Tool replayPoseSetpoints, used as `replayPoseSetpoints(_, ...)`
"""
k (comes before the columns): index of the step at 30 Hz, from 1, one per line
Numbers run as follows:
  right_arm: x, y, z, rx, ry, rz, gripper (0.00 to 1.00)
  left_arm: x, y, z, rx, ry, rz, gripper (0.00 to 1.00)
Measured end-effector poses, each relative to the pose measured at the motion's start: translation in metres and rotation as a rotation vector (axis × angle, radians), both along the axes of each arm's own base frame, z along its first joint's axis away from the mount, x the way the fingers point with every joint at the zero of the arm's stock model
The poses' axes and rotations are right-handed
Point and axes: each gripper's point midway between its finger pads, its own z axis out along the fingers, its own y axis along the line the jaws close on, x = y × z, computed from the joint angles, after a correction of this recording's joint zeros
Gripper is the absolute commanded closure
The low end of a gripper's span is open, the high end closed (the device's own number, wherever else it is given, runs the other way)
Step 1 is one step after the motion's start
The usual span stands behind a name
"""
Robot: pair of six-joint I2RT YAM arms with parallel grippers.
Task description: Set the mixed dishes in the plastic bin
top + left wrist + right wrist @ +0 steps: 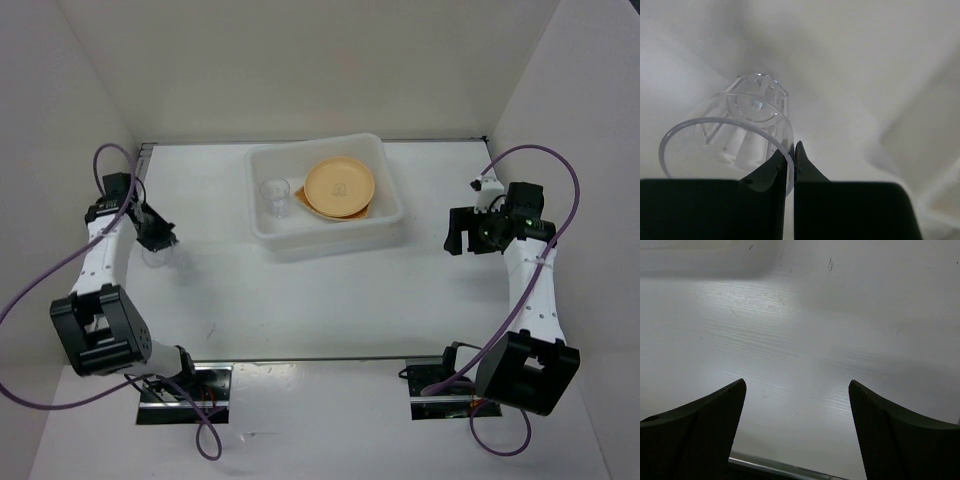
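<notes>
My left gripper lifts the cup over the plastic bin [330, 240] next, then brings it down beside the second clear cup, where the bin's near corner stands empty.
My left gripper [158, 236] is at the table's left side, shut on the rim of a clear plastic cup [155, 256]. In the left wrist view the jaws [791, 150] pinch the cup's wall, and the cup [747, 125] tilts away from the camera. The translucent white plastic bin [330, 240] stands at the centre back. In it lie a round pale orange plate [339, 187] stacked on other orange plates, whose edges [300, 207] peek out, and a second clear cup [275, 195] at its left. My right gripper [461, 233] is open and empty right of the bin, over bare table [797, 385].
White walls enclose the table on the left, back and right. The table's near edge [320, 361] runs just behind the arm bases. Purple cables [545, 160] loop off both arms.
</notes>
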Motion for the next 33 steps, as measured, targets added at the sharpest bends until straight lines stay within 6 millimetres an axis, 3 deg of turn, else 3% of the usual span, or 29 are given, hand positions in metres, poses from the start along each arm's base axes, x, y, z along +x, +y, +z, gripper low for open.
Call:
replayPoseSetpoints(2,0.0,0.0,0.0,0.0,0.0,0.0,0.12,0.028,-0.021,0.042,-0.072,-0.206,-0.064,1.0)
replayPoseSetpoints(6,0.0,-0.001,0.0,-0.001,-0.001,-0.005,0.12,0.088,-0.09,0.143,-0.196,-0.604,-0.314,1.0)
replayPoseSetpoints(10,0.0,-0.003,0.0,-0.002,-0.003,-0.01,0.12,0.114,-0.17,0.214,-0.192,-0.744,-0.606,1.0)
replayPoseSetpoints(13,0.001,-0.003,0.001,-0.002,-0.005,-0.01,0.12,0.131,-0.225,0.238,-0.133,-0.774,-0.794,1.0)
replayPoseSetpoints(15,0.001,-0.003,0.001,-0.004,-0.008,-0.01,0.12,0.138,-0.255,0.225,-0.101,-0.733,-0.896,1.0)
replayPoseSetpoints(17,0.002,-0.004,0.001,-0.005,-0.012,-0.01,0.12,0.14,-0.273,0.189,-0.072,-0.628,-0.95,1.0)
replayPoseSetpoints(20,0.003,-0.004,0.002,-0.005,-0.013,-0.01,0.12,0.132,-0.285,0.124,-0.036,-0.424,-1.002,1.0)
replayPoseSetpoints(23,0.003,-0.004,0.002,-0.006,-0.015,-0.01,0.12,0.12,-0.285,0.075,0.009,-0.263,-1.033,1.0)
replayPoseSetpoints(26,0.003,-0.005,0.002,-0.007,-0.016,-0.014,0.12,0.108,-0.281,0.053,0.052,-0.179,-1.056,1.0)
replayPoseSetpoints(33,0.003,-0.007,0.002,-0.008,-0.019,-0.02,0.12,0.11,-0.276,0.045,0.119,-0.159,-1.063,0.95)
